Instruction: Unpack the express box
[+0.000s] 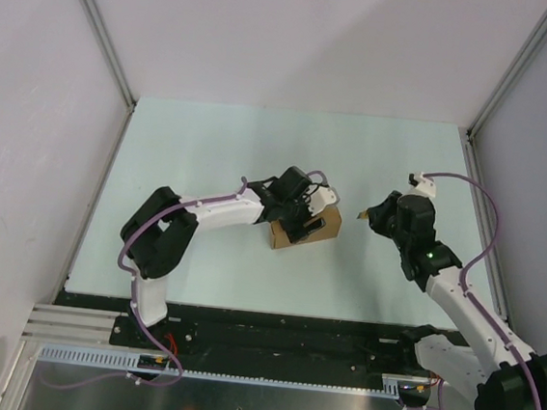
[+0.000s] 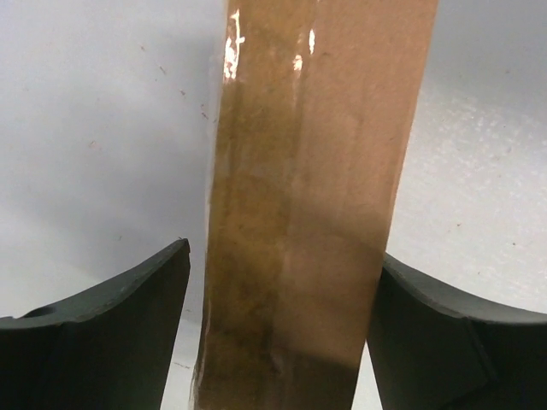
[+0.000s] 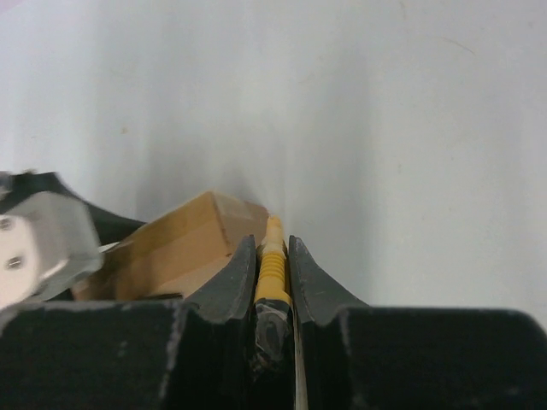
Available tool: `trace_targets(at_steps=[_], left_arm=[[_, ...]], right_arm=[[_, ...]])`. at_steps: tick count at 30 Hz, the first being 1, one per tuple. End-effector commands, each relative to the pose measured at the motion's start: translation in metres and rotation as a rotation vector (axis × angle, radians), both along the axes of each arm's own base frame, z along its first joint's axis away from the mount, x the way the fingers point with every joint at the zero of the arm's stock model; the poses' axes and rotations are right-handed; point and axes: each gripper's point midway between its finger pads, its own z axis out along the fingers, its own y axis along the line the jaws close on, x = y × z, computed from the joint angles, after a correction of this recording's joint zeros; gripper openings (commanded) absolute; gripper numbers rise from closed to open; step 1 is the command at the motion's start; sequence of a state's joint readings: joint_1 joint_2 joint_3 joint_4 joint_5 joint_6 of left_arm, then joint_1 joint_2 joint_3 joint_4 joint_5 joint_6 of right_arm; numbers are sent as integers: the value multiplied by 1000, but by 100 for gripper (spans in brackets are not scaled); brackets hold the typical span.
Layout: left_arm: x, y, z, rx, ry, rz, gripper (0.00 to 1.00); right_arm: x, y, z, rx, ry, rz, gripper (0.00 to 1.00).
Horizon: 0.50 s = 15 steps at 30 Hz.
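I need to bring the yellow utility knife down there with my right gripper next, and then I should let go of it.
The express box, brown cardboard with clear tape along its top, lies at mid-table. My left gripper is down over it. In the left wrist view the express box fills the space between the dark fingers. The right finger touches its side and a thin gap shows at the left finger. My right gripper hovers just right of the box, shut on the yellow utility knife. In the right wrist view the knife points past a corner of the express box.
White enclosure walls and aluminium posts border the pale green table. The black base rail runs along the near edge. The left arm's white wrist part shows beside the box in the right wrist view.
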State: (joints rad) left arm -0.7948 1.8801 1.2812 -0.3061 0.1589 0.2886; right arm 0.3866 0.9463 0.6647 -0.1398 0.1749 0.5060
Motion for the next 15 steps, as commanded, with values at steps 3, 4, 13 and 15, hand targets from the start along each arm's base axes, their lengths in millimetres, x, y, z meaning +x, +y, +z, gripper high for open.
trace_targets(at_steps=[3, 4, 13, 15], left_arm=[[9, -7, 48, -77, -57, 17, 83], [11, -9, 62, -104, -77, 16, 84], [19, -1, 129, -191, -201, 67, 86], [29, 7, 145, -210, -243, 144, 86]], right_arm=[[7, -13, -36, 26, 170, -94, 0], [7, -15, -42, 30, 193, -103, 1], [14, -21, -84, 54, 329, -141, 7], [15, -19, -85, 64, 328, -135, 7]])
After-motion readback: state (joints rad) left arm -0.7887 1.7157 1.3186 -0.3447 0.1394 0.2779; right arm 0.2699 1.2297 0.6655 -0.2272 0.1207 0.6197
